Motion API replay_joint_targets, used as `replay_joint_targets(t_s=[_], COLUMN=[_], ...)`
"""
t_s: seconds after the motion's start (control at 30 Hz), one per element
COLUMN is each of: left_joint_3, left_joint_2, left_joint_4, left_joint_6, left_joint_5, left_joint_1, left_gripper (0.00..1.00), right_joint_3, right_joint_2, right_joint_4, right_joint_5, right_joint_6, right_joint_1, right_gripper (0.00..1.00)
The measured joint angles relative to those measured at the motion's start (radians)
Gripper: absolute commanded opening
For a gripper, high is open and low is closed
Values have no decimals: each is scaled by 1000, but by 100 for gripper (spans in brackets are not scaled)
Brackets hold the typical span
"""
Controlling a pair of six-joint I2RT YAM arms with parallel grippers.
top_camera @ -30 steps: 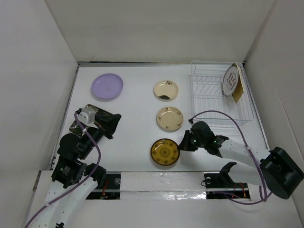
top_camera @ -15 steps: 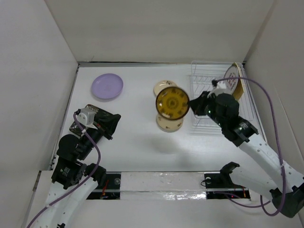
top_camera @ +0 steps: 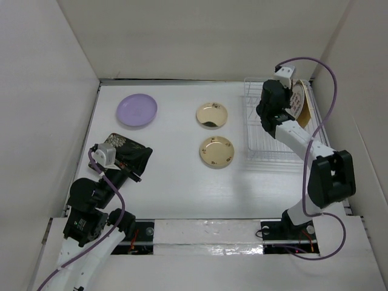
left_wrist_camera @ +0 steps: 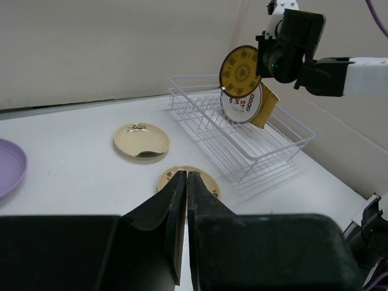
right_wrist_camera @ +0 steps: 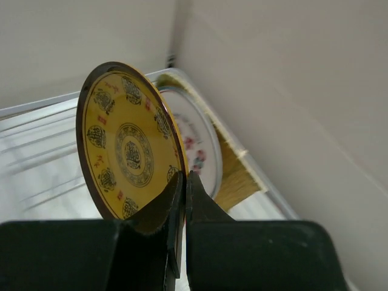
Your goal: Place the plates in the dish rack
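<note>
The upright dark gold plate in my right gripper will next go down into the open rack slot beside the white red-patterned plate (right_wrist_camera: 197,142) below. Then I will let go of the dark gold plate's rim.
My right gripper (right_wrist_camera: 184,177) is shut on the rim of the dark gold round plate (right_wrist_camera: 124,139) and holds it upright over the far end of the dish rack (top_camera: 267,136), just beside the white red-patterned plate (right_wrist_camera: 197,142). That plate and the yellow woven square plate (top_camera: 305,112) stand in the rack. On the table lie the lavender plate (top_camera: 137,110) and two cream-gold plates (top_camera: 211,114) (top_camera: 216,151). My left gripper (left_wrist_camera: 186,174) is shut and empty, hovering over the black floral square plate (top_camera: 118,145) at the left.
White walls enclose the table on the left, back and right. The rack (left_wrist_camera: 254,148) stands against the right wall, with bare wire slots on its near side. The right arm (top_camera: 303,145) reaches over the rack from its front right.
My right arm lifted the dark gold plate from the table's front centre, turned it upright and carried it to the rack's far end. My left arm barely moved.
</note>
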Motion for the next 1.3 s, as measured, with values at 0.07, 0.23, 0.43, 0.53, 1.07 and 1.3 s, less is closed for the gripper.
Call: replay_joint_targets(t_s=[0.07, 0.23, 0.43, 0.53, 1.07, 1.3], left_joint_3=[0, 0, 0, 0, 0, 0], left_joint_2=[1, 4, 7, 11, 19, 19], left_joint_4=[0, 0, 1, 1, 1, 1], left_joint_6=[0, 0, 0, 0, 0, 0], left_joint_5=[0, 1, 0, 0, 0, -2], left_joint_1=[-2, -6, -6, -6, -6, -6], left_gripper=[3, 3, 3, 3, 3, 3], right_joint_3=[2, 10, 13, 0, -77, -80], right_joint_2=[46, 143, 257, 306, 333, 315], right_joint_4=[133, 499, 757, 819, 477, 343], right_joint_5=[65, 159, 187, 185, 45, 17], right_joint_6=[-135, -478, -711, -763, -383, -246], right_joint_1=[-19, -64, -89, -89, -96, -97], right_gripper=[0, 0, 0, 0, 0, 62])
